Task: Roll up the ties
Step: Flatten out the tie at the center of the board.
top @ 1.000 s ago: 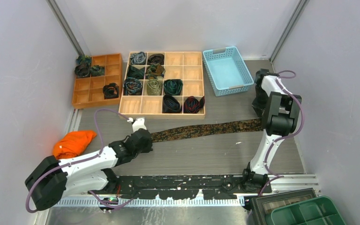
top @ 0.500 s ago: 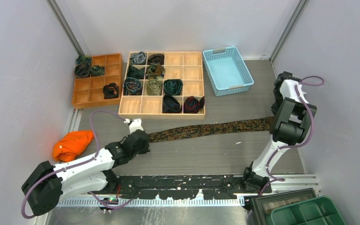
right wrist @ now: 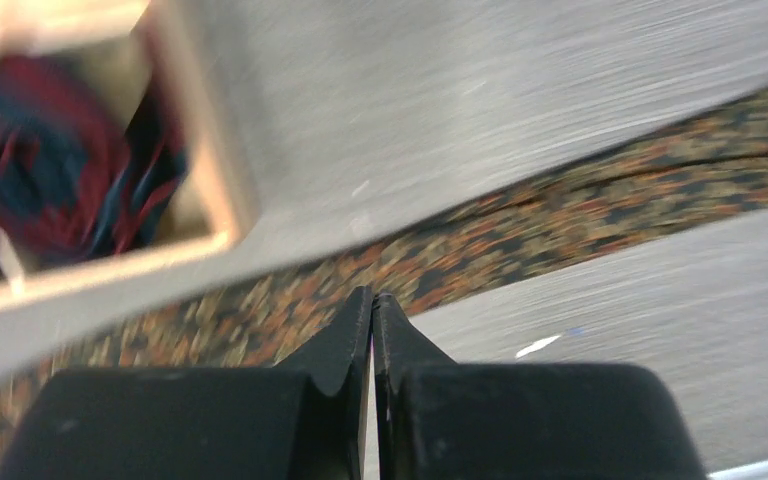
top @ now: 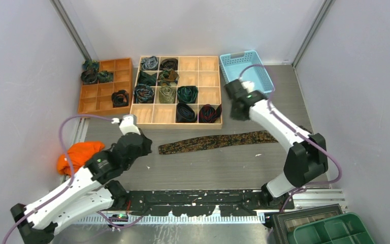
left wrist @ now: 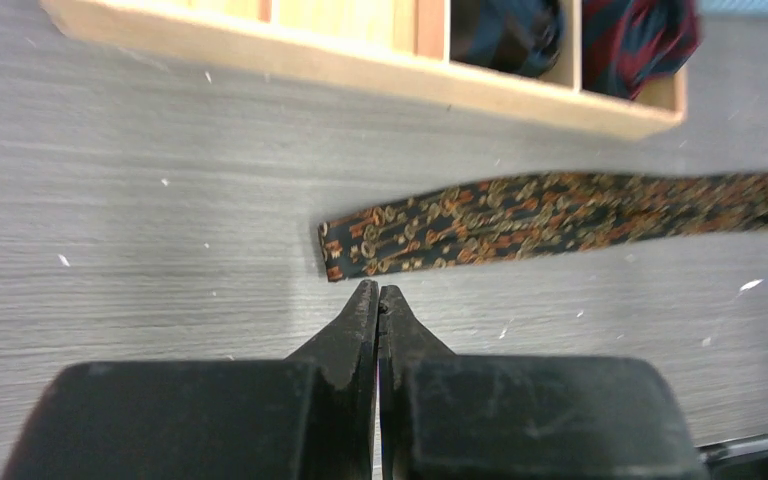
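Observation:
Next, my right gripper moves down and toward the left in the top view to the middle part of the tie and opens, then goes on to the tie's left end, since the tie lies unrolled.
A brown tie with gold speckle (top: 218, 141) lies flat as a long strip on the grey table, in front of the light wooden tray (top: 175, 125). My left gripper (top: 143, 147) is shut and empty, just short of the tie's left end. In the left wrist view its tips (left wrist: 378, 288) point at that end of the tie (left wrist: 560, 210) without touching it. My right gripper (top: 233, 113) is shut and empty, above the table by the tray's front right corner. The blurred right wrist view shows its tips (right wrist: 372, 296) over the tie (right wrist: 560, 220). Several rolled ties (top: 187, 113) fill tray compartments.
An orange wooden tray (top: 104, 86) with a few rolled ties sits at the back left. A blue basket (top: 246, 76) stands at the back right. An orange cloth lump (top: 78, 155) lies beside the left arm. A green bin (top: 335, 231) sits at the near right.
My right arm swung from the tie's far right end left to the tray's corner. My left gripper drew back left off the tie's left end. The tie now lies free.

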Tool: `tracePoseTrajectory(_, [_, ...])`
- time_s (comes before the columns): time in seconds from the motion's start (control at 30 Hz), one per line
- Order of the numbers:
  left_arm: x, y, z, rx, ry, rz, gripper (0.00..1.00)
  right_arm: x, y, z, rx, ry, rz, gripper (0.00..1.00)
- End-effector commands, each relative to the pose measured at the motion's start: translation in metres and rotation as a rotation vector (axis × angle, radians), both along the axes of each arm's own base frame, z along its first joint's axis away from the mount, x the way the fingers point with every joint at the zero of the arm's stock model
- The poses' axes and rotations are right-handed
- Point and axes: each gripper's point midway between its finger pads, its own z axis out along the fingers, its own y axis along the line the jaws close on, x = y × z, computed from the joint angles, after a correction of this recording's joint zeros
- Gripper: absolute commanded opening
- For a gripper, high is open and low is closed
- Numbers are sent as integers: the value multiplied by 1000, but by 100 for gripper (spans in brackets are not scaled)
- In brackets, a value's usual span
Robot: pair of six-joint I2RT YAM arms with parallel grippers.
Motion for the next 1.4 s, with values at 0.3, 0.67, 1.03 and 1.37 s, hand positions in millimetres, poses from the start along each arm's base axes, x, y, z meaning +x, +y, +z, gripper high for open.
tracePoseTrajectory(0.3, [-8, 11, 44, -71, -31, 35, 0, -19, 166, -67, 27, 95, 386, 1])
tracePoseTrajectory(0.67, [-3, -29, -1, -112, 67, -58, 0, -1, 183, -124, -57, 193, 402, 1])
tracePoseTrajectory(1.03, [-2, -28, -3, -109, 57, -57, 0, -58, 186, -125, -57, 211, 437, 1])
tracePoseTrajectory(1.37, [-3, -31, -6, -111, 71, -64, 0, -79, 182, -116, -84, 193, 444, 1])
